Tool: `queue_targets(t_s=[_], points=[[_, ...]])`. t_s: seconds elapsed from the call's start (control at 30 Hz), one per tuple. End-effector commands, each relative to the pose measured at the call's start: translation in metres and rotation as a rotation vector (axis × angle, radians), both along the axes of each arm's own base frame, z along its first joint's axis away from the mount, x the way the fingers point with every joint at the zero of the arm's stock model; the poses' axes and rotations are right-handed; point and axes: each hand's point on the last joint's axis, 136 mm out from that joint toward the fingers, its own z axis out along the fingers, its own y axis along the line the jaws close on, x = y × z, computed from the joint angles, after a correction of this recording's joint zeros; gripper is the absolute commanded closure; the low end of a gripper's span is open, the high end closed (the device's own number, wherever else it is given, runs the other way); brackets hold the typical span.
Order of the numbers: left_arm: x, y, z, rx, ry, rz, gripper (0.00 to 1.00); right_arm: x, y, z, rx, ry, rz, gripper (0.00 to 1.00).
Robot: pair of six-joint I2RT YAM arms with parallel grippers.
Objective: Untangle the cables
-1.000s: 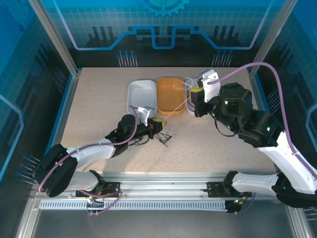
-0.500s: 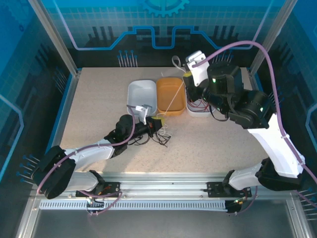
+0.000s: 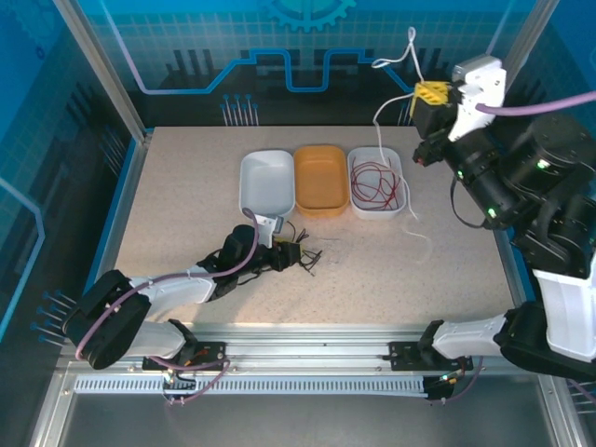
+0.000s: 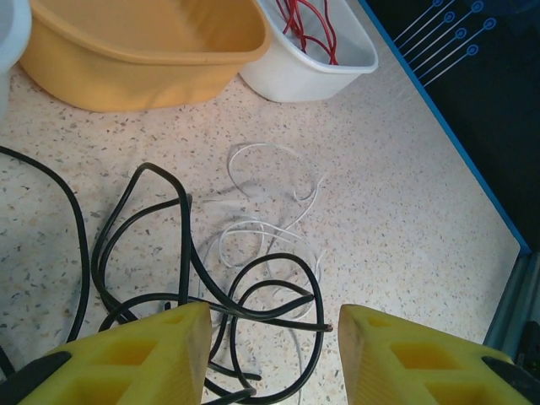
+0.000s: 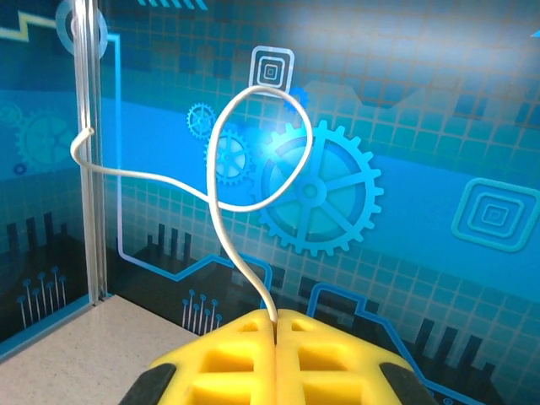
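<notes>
My right gripper holds the white cable and will next swing past the white tray and down over the empty orange bin (image 3: 321,181) to let the cable go, because the tray already holds red cables.
A tangle of black cables (image 3: 300,258) lies on the table in front of my left gripper (image 3: 291,251). In the left wrist view my left gripper (image 4: 274,354) stands open, the black loops (image 4: 211,287) between and beyond its yellow fingers (image 4: 135,354), gripping nothing. A thin whitish cable (image 4: 270,228) curls on the table just past them. My right gripper (image 3: 424,95) is raised high at the back right. It is shut (image 5: 276,316) on a white cable (image 5: 219,194), which hangs down (image 3: 379,130) toward the table. Red cables (image 3: 377,186) lie in the right-hand white tray.
Three bins stand in a row at mid-table: a white one (image 3: 266,182), an orange one (image 3: 322,177) and the white tray (image 3: 352,182) that holds the red cables. The blue enclosure walls (image 3: 521,56) stand close to the raised right arm.
My right arm rose and swung to the back right, drawing the white cable up out of the tangle. My left gripper went from shut to open over the black cables.
</notes>
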Motion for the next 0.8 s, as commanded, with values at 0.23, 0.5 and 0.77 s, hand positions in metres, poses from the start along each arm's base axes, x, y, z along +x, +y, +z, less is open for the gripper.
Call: queue_targets(t_s=[0.23,0.5,0.77], points=[[0.003,0.000,0.018,-0.040,-0.018,0.016,0.47,0.062,0.044,0.005,-0.117,-0.067,-0.124,1.00],[-0.004,0.014,0.037,-0.041,-0.062,0.052,0.08,0.136,0.077,-0.063,-0.114,0.141,-0.073,1.00],[-0.005,0.036,0.044,-0.016,-0.103,0.142,0.01,0.194,0.090,-0.126,-0.090,0.317,-0.032,1.00]])
